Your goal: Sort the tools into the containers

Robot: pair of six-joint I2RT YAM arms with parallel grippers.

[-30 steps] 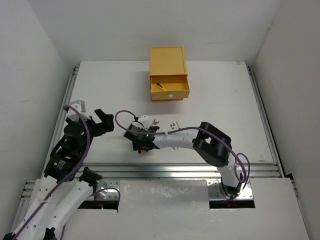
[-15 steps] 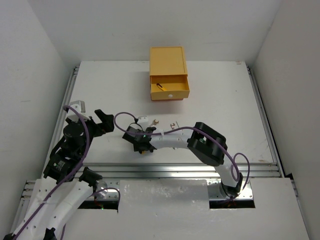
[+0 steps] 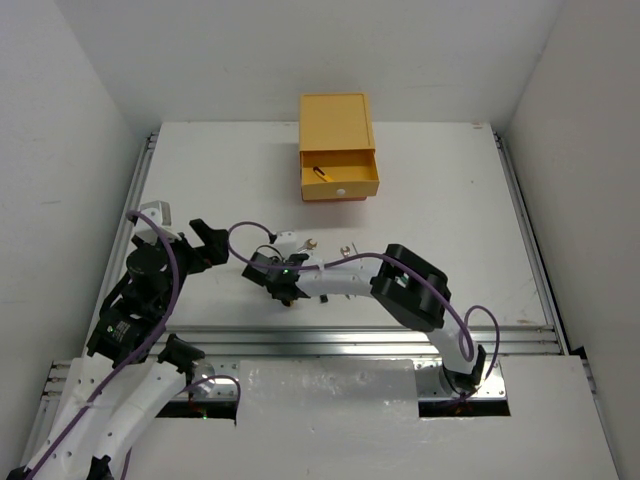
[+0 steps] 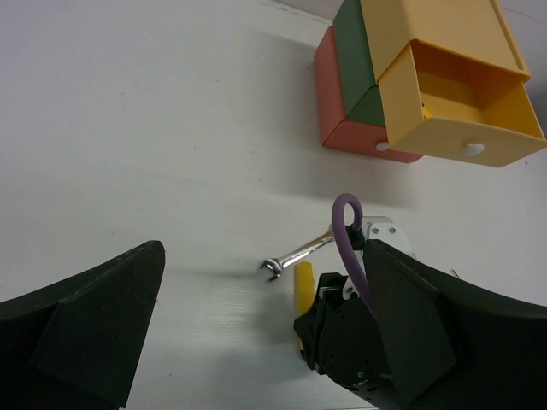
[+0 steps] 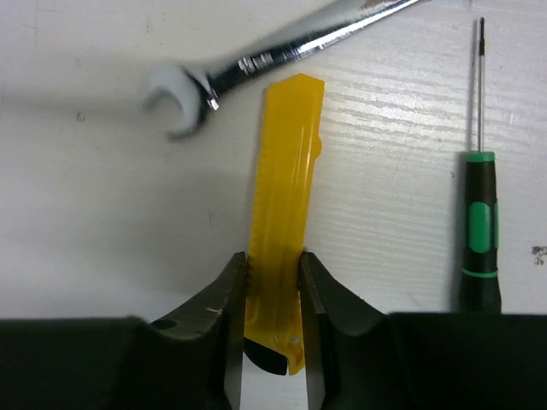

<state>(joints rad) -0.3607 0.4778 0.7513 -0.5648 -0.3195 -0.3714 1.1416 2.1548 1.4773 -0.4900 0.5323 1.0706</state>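
Note:
The open yellow drawer (image 3: 340, 175) already has a yellow-black tool inside, so my right gripper will next lift the utility knife up and outward over it and release the knife there.
My right gripper (image 5: 273, 266) is shut on the yellow-black utility knife (image 5: 284, 196), which lies flat on the white table. A silver wrench (image 5: 256, 61) lies just beyond the knife's tip. A green-black screwdriver (image 5: 479, 231) lies to its right. In the top view the right gripper (image 3: 281, 279) is at the table's near middle, with the wrench (image 3: 306, 243) and a second wrench (image 3: 347, 250) behind it. The chest (image 3: 337, 125) stands at the far middle, its yellow top drawer (image 3: 340, 175) pulled open with a thin tool inside. My left gripper (image 3: 185, 237) is open and empty, to the left.
The left wrist view shows the chest's green (image 4: 355, 60) and red-orange (image 4: 346, 120) drawers shut under the open yellow one (image 4: 453, 102). White walls enclose the table on three sides. A metal rail (image 3: 350, 335) runs along the near edge.
My right arm has shifted a little to the left and away from me, with its gripper staying low at the knife. The left arm has not moved.

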